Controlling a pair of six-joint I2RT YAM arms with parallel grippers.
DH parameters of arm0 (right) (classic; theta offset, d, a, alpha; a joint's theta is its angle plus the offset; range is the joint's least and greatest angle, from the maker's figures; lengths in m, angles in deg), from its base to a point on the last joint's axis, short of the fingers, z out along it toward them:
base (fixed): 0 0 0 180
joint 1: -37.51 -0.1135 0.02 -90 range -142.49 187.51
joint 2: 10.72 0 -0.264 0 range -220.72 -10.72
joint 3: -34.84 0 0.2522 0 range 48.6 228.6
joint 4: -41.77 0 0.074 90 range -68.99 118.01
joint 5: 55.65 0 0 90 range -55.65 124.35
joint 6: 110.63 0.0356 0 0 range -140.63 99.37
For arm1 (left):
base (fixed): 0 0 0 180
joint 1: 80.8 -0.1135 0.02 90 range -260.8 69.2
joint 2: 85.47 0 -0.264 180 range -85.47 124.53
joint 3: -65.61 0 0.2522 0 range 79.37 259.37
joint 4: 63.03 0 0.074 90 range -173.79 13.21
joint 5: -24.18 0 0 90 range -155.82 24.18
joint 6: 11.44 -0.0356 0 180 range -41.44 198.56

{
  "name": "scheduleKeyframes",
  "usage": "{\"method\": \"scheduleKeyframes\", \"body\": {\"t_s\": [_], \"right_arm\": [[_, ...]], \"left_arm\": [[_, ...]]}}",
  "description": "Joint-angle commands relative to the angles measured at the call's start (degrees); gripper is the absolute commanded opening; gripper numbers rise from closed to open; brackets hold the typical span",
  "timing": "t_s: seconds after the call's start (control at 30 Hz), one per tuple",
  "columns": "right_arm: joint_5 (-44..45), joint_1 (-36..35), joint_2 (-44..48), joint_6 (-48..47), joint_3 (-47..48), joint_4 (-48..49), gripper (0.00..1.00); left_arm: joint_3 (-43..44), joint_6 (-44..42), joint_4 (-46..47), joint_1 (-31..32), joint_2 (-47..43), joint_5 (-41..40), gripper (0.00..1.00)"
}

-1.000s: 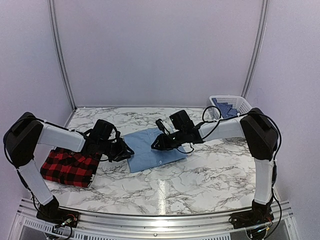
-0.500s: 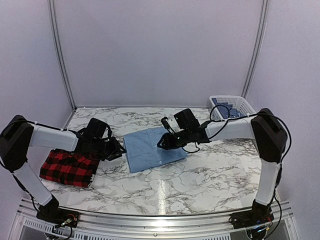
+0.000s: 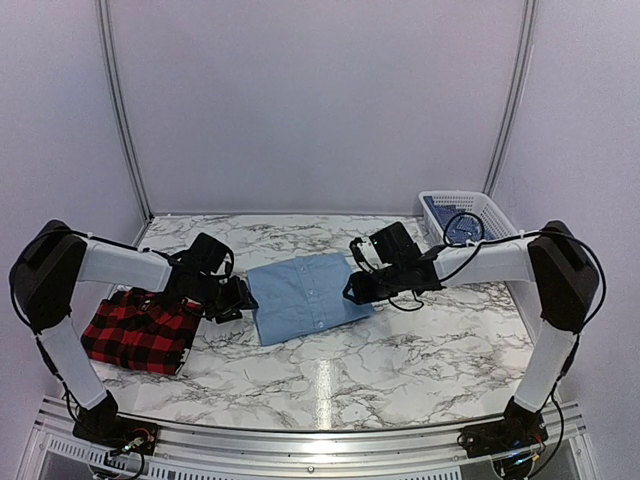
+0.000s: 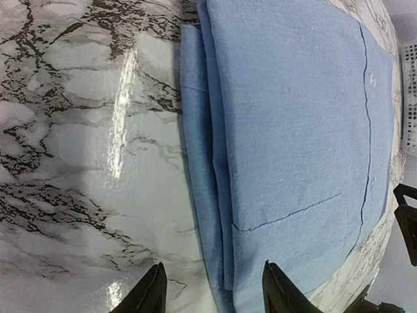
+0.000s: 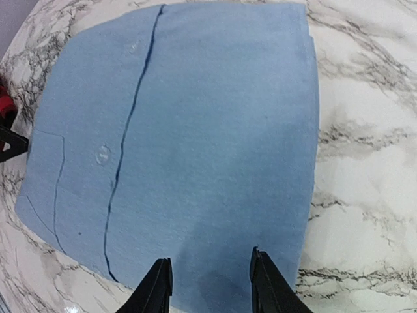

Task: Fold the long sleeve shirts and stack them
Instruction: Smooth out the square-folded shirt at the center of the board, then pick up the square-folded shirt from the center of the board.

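The layered edge of the blue shirt is below my left gripper, between its open fingers. My left gripper will move down onto that edge next and close on the layers.
The light blue long sleeve shirt [image 3: 308,297] lies folded flat in the middle of the marble table [image 3: 400,360]. The red-and-black plaid shirt [image 3: 138,330] lies folded at the left. My left gripper [image 3: 237,299] is at the blue shirt's left edge. In the left wrist view it is open [image 4: 213,268], straddling the layered edge of the shirt [image 4: 293,130] without gripping it. My right gripper [image 3: 351,291] is at the shirt's right edge. In its own view it stands open [image 5: 210,257] just above the cloth [image 5: 195,130], holding nothing.
A white basket [image 3: 470,208] with blue cloth inside stands at the back right corner. Metal frame posts and plain walls close in the table. The arm bases sit on the rail along the near edge.
Neither gripper is holding the blue shirt, which lies as it did before. The right gripper has drawn back to the right; the left has stayed near the left edge.
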Motion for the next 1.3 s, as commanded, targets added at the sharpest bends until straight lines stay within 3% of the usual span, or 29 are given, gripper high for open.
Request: {"method": "scheduleKeyframes", "body": {"t_s": [0.0,0.47,0.63,0.73,0.8,1.07,1.27], "right_arm": [[1.3,1.2,2.2,0.0,-3.9,1.2,0.37],[0.9,1.7,4.3,0.6,-11.5,5.8,0.35],[-0.4,0.9,4.4,2.2,-12.7,7.3,0.34],[-0.6,-0.3,4.5,3.2,-13.0,7.6,0.34],[-0.8,-1.1,4.8,3.8,-13.0,7.6,0.34],[0.1,-1.7,8.3,5.0,-12.0,5.9,0.35],[0.5,-1.7,8.3,4.5,-10.8,4.8,0.35]], "left_arm": [[3.3,-1.6,-4.9,1.2,2.9,-3.6,0.51],[8.4,0.9,-8.0,4.0,9.9,-7.2,0.35],[9.1,2.3,-8.1,3.9,10.6,-7.5,0.24],[9.4,1.7,-8.4,3.6,10.5,-8.0,0.11],[10.3,-0.2,-9.8,2.7,10.4,-8.2,0.0],[14.6,-17.2,-19.9,-7.1,7.6,-2.1,0.0],[24.3,-27.9,-31.8,-12.8,9.3,-0.2,0.0]]}}
